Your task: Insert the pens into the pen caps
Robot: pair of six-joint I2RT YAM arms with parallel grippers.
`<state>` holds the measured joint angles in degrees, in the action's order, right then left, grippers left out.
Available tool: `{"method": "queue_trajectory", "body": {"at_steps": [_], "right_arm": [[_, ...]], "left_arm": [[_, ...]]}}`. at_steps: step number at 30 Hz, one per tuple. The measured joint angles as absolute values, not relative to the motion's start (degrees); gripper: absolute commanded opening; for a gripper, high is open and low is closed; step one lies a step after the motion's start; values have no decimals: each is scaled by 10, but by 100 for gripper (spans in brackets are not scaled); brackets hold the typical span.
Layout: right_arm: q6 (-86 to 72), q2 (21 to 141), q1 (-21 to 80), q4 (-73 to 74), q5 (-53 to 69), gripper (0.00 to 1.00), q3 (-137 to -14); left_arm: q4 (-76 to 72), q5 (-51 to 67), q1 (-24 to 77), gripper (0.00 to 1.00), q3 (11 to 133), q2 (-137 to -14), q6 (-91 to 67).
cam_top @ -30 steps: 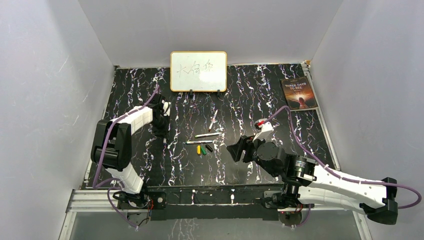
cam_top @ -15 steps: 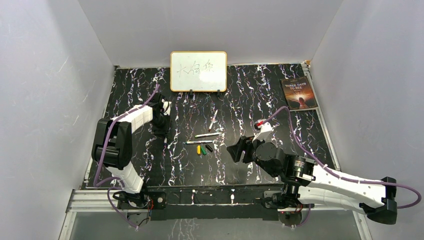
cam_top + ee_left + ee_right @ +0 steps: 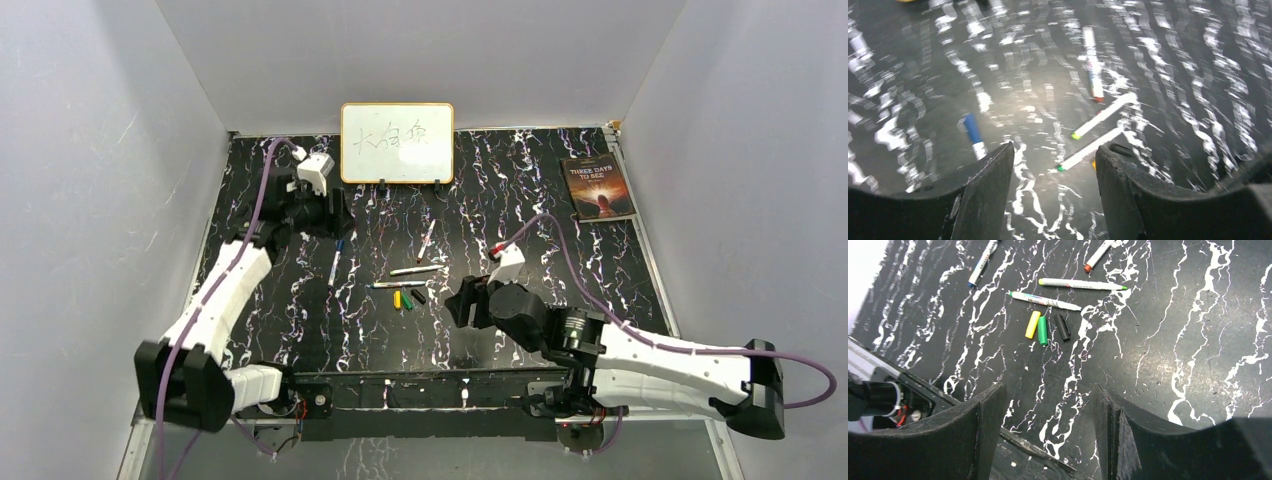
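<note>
I will next move my left gripper down, back and to the right in the top view, onto the green-tipped pen's body near its blunt end, so the pen's tip stays free.
Three whitish pens lie uncapped mid-table: one with a red tip point(image 3: 427, 240), one point(image 3: 417, 270) with a green tip, and one point(image 3: 397, 284). A fourth pen point(image 3: 335, 262) lies to their left with a blue cap point(image 3: 971, 129) on one end. The yellow cap point(image 3: 1033, 324), green cap point(image 3: 1042, 330) and black cap point(image 3: 1062, 327) lie side by side just in front of the pens. My left gripper point(image 3: 338, 215) hangs open above the table behind the blue-capped pen, empty point(image 3: 1053, 155). My right gripper point(image 3: 462, 300) is open and empty point(image 3: 1048, 390), right of the caps.
A small whiteboard point(image 3: 397, 142) stands at the back centre. A book point(image 3: 598, 186) lies at the back right. The metal rail point(image 3: 1023, 437) of the table's near edge runs below my right gripper. Grey walls close in both sides.
My left gripper has opened and lifted up and back toward the whiteboard, leaving the blue-capped pen lying on the table. The right arm has shifted slightly left.
</note>
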<state>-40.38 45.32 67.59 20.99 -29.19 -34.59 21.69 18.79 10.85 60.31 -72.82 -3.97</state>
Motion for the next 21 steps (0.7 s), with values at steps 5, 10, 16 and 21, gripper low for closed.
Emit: {"method": "queue_trajectory", "body": {"at_steps": [5,10,16,21], "right_arm": [[-396,545,654,197,-263,57,-366],[-390,682,528,193,-164,45,-427],[-374,814,487,191,-112,26,-509],[-370,841,483,174,-94,28,-543]], "left_arm": [[138,327,129,58,552,-666,-7],[105,353,130,54,514,-667,-6],[89,374,138,54,485,-647,2],[89,362,195,52,505,-690,52]]}}
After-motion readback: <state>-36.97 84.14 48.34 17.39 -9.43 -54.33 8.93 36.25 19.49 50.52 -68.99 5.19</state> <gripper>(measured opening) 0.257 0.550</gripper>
